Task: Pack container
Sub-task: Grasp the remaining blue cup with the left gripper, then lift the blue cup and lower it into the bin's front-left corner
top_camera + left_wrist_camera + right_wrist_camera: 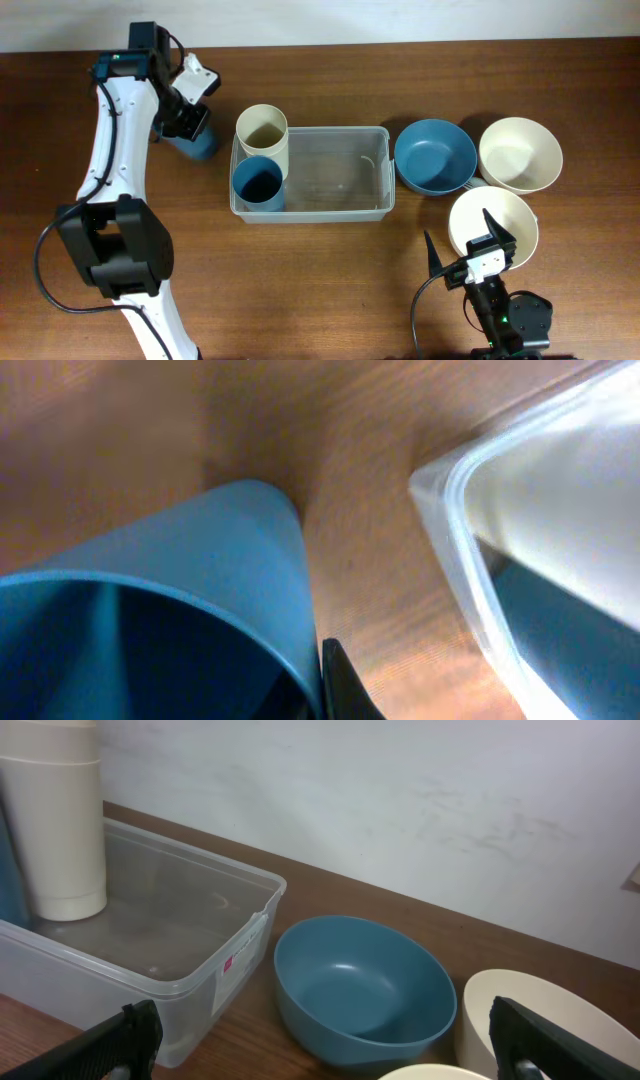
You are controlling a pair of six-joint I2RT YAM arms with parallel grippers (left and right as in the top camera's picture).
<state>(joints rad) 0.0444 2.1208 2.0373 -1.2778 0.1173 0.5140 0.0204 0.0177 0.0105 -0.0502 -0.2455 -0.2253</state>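
The container's blue cup (259,182) (580,620) stands open to the right of my left gripper in the overhead view. So my left gripper lifts next, crosses over that cup's opening, lowers and releases.
The clear plastic container (340,205) sits mid-table. A cream cup (261,133) and a blue cup (258,185) stand in its left end. My left gripper (188,122) is left of the container, shut on the rim of another blue cup (205,146) held up off the table. In the left wrist view one finger (345,690) presses the outside of this cup (200,590), and the container's corner (470,540) is at the right. My right gripper (470,252) is open and empty at the front right. Its view (320,1010) shows the container (200,970).
A blue bowl (435,155) (360,985) stands right of the container. A cream bowl (520,153) (560,1020) is at the far right. Another cream bowl (495,222) lies under my right gripper. The cream cup (60,830) shows in the right wrist view.
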